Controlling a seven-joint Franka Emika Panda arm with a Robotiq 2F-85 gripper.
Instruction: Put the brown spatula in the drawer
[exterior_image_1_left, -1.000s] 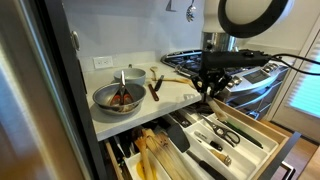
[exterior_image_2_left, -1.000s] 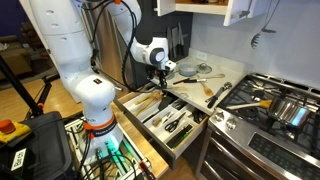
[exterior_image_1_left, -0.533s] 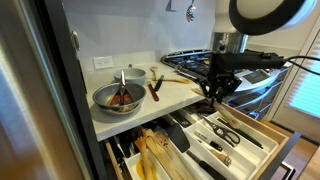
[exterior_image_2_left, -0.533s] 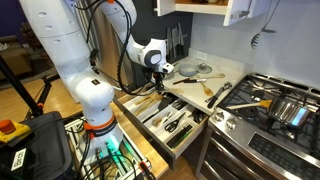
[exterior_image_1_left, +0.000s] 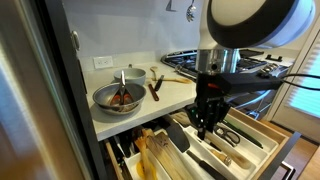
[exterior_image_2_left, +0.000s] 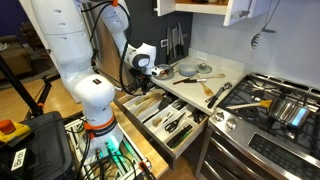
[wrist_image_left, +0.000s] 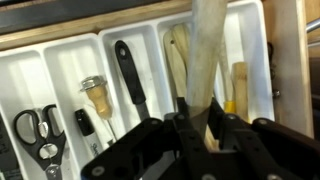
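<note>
I should next lower my gripper into the drawer's section of wooden spoons below it and release the brown spatula (wrist_image_left: 207, 48) there, as similar wooden utensils are already inside.
My gripper (wrist_image_left: 204, 116) is shut on the brown spatula (wrist_image_left: 207, 48), a light tan wooden handle that runs up between the jaws in the wrist view. I hold it just above the open drawer (wrist_image_left: 60, 60), over its right-hand white compartments. In both exterior views the gripper (exterior_image_1_left: 203, 128) (exterior_image_2_left: 137, 84) hangs low over the drawer (exterior_image_1_left: 268, 130) (exterior_image_2_left: 150, 140), which is pulled out below the counter. The spatula itself can be seen in exterior view 1, its long light handle running from the gripper toward the lower right.
In the drawer lie scissors (wrist_image_left: 30, 126), a black-handled utensil (wrist_image_left: 128, 74) and wooden spoons (wrist_image_left: 177, 55). On the counter are a metal bowl (exterior_image_1_left: 118, 97), a dark reddish-brown utensil (exterior_image_1_left: 154, 89) and a slim utensil (exterior_image_2_left: 212, 92). A stove (exterior_image_2_left: 275, 105) stands beside it.
My gripper moved from the counter's edge out and down over the open drawer, carrying the spatula. It now hangs lower and closer to the compartments.
</note>
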